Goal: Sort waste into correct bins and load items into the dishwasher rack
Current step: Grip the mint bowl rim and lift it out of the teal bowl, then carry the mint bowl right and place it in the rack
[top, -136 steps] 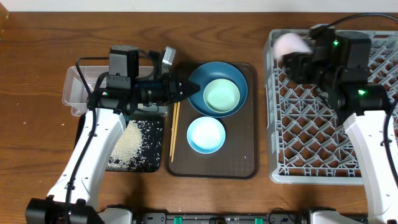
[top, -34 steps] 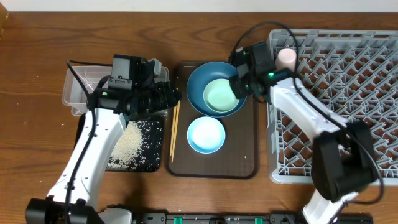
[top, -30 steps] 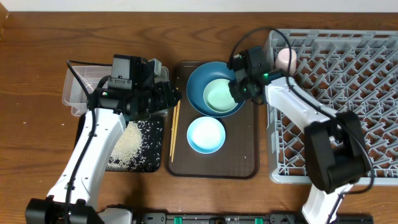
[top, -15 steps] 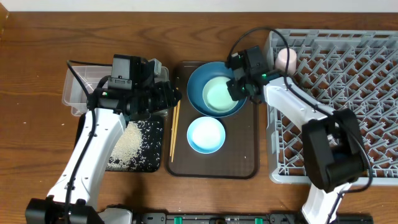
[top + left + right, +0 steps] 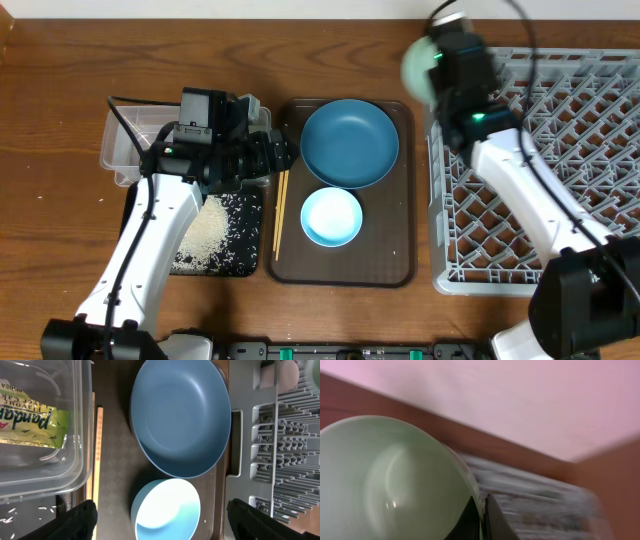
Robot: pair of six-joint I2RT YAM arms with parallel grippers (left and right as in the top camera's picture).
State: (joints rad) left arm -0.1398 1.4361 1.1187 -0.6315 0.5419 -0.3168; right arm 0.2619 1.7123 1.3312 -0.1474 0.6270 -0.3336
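Next, my right gripper will swing right in the overhead view, lower the bowl to the rack's empty far slots below and release it.
My right gripper [image 5: 482, 512] is shut on the rim of the pale green bowl [image 5: 390, 480], one finger inside and one outside. The overhead view shows that bowl [image 5: 416, 62] raised and blurred over the back-left corner of the grey dishwasher rack [image 5: 560, 210]. The dark blue bowl [image 5: 350, 143] and the small light blue bowl [image 5: 331, 216] sit on the brown tray [image 5: 390, 255], with chopsticks [image 5: 281, 210] along its left edge. My left gripper [image 5: 162, 520] hangs open near the brown tray's left edge. The yellow-green wrapper [image 5: 30, 422] lies in the clear tub [image 5: 75, 467]. A pink cup [image 5: 283, 373] stands in the rack.
The black tray [image 5: 240, 215] in front of the clear tub [image 5: 125, 140] holds loose white rice [image 5: 205, 228]. Bare wooden table surrounds the tub, the brown tray and the rack. My left arm reaches across the tub toward the brown tray's left edge.
The right gripper has lifted the pale green bowl out of the dark blue bowl, up and toward the rack's back-left corner. The left gripper's fingers have spread wider; its arm moved lower.
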